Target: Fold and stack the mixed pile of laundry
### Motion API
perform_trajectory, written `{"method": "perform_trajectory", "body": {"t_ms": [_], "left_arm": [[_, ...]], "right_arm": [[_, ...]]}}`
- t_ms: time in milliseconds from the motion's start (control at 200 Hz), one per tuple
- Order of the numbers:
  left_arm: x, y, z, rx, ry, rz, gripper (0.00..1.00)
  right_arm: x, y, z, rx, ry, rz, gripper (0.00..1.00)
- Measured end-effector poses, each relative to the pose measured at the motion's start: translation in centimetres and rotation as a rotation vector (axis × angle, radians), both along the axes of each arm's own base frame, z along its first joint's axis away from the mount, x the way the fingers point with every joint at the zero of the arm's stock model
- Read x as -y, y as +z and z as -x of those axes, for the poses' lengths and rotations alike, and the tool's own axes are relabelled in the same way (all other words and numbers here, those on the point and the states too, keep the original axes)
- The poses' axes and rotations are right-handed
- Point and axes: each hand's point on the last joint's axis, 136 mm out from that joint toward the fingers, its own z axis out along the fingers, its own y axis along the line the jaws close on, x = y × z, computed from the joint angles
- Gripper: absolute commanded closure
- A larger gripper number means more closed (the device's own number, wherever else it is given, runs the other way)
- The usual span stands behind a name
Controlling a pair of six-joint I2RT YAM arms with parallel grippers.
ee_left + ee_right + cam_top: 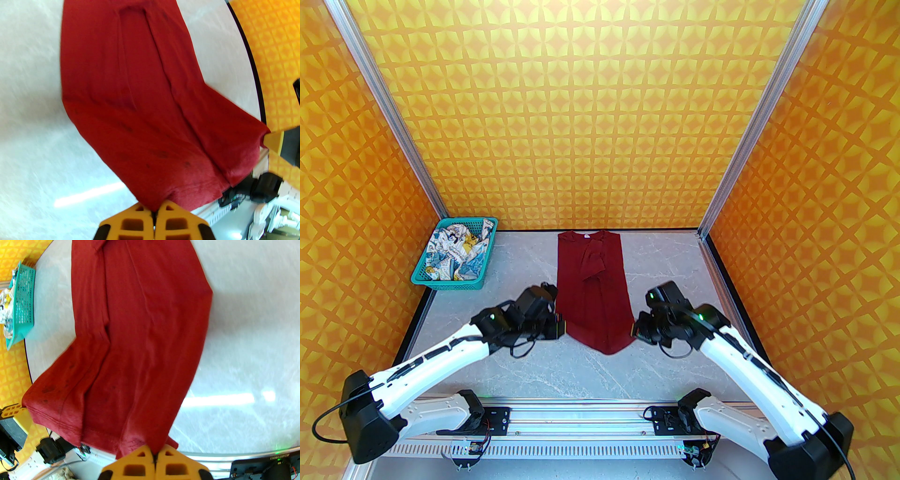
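Note:
My left gripper holds the hem's red corner and will move outward, then down onto the shirt's middle part to release it, as the shirt still lies full length.
The dark red T-shirt lies lengthwise in the middle of the table, its sides folded in to a narrow strip, collar at the far end. My left gripper is shut on the near left corner of its hem, and my right gripper is shut on the near right corner; the hem sags between them. In the left wrist view the yellow fingers pinch the red T-shirt. The right wrist view has the yellow fingers clamped on the red T-shirt. The white printed garment lies crumpled in the basket.
The teal perforated basket stands at the far left corner of the table, also at the left of the right wrist view as the basket. Orange patterned walls enclose the table on three sides. Bare grey tabletop lies to either side of the shirt.

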Motion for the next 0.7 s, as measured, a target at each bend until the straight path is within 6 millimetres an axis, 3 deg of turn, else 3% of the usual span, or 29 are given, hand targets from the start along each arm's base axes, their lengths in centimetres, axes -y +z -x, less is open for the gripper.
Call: {"method": "perform_trajectory", "body": {"t_ms": [180,410,700], "left_arm": [[-1.0,1.0,-3.0,0.035,0.047,-0.008,1.00],[-1.9,1.7,-7.8,0.082,0.111,-0.011,1.00],[-2.5,-1.1,-12.9,0.070,0.169,-0.024,1.00]], "right_arm": [[-0.5,2.1,-4.7,0.075,-0.013,-0.004,1.00],[-0.3,2.3,-9.6,0.113,-0.042,-0.005,1.00],[-0.5,2.5,-16.1,0.158,-0.071,-0.040,1.00]]}}
